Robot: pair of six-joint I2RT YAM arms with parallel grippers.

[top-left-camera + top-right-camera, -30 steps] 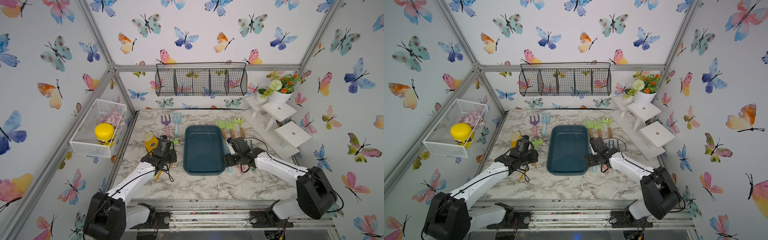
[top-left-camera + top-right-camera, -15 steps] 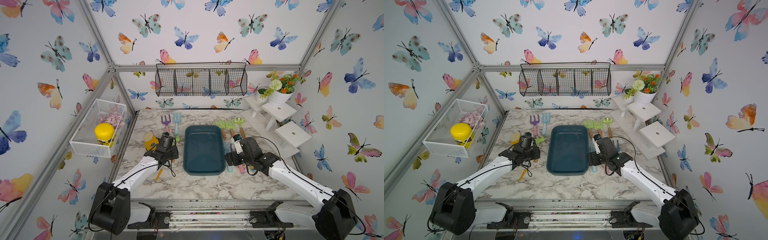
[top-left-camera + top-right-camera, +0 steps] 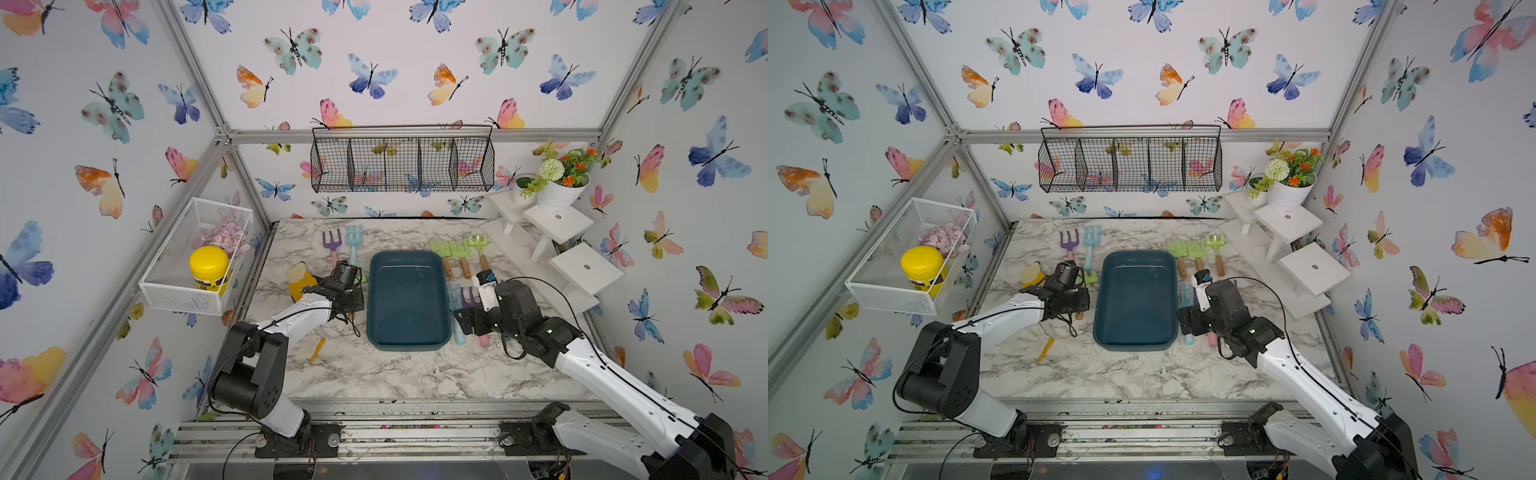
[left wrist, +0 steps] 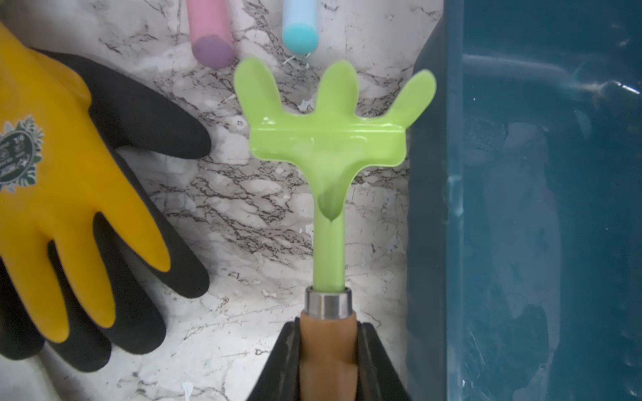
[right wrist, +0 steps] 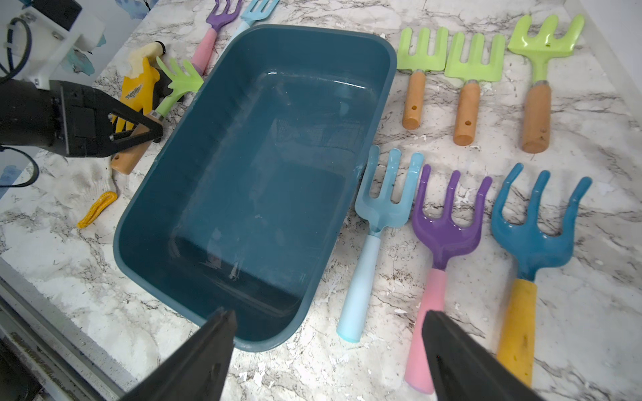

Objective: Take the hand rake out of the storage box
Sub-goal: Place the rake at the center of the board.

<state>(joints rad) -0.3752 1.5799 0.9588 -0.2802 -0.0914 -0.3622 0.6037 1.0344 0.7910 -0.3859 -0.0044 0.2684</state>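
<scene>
My left gripper brings the hand rake (image 4: 330, 139) down onto the piece of marble between glove and tub (image 4: 274, 197) next and releases it there, since that piece lies bare below.
The storage box (image 3: 407, 303) (image 3: 1136, 303) (image 5: 260, 156) is a dark teal tub in the middle of the marble table, with nothing inside. A hand rake (image 4: 330, 139) (image 5: 180, 78) with a light green head and a wooden handle sits outside the tub, low along its left wall (image 4: 521, 208). My left gripper (image 4: 328, 326) (image 3: 351, 291) (image 5: 153, 130) is shut on its wooden handle just behind the metal collar. My right gripper (image 5: 328, 314) (image 3: 463, 322) hangs open over the tub's near right corner, holding nothing.
A yellow-and-black glove (image 4: 69, 173) (image 3: 299, 282) lies left of the held rake. Three coloured forks (image 5: 448, 225) lie right of the tub, three green rakes (image 3: 459, 249) behind them, two forks (image 3: 332, 243) at back left. White stepped stand (image 3: 557, 224), white mesh basket (image 3: 195, 257), black wire basket (image 3: 401, 164).
My left gripper has shifted a little right toward the tub, still holding the green rake. The right arm has stretched out and its wrist drifted slightly right, jaws still open.
</scene>
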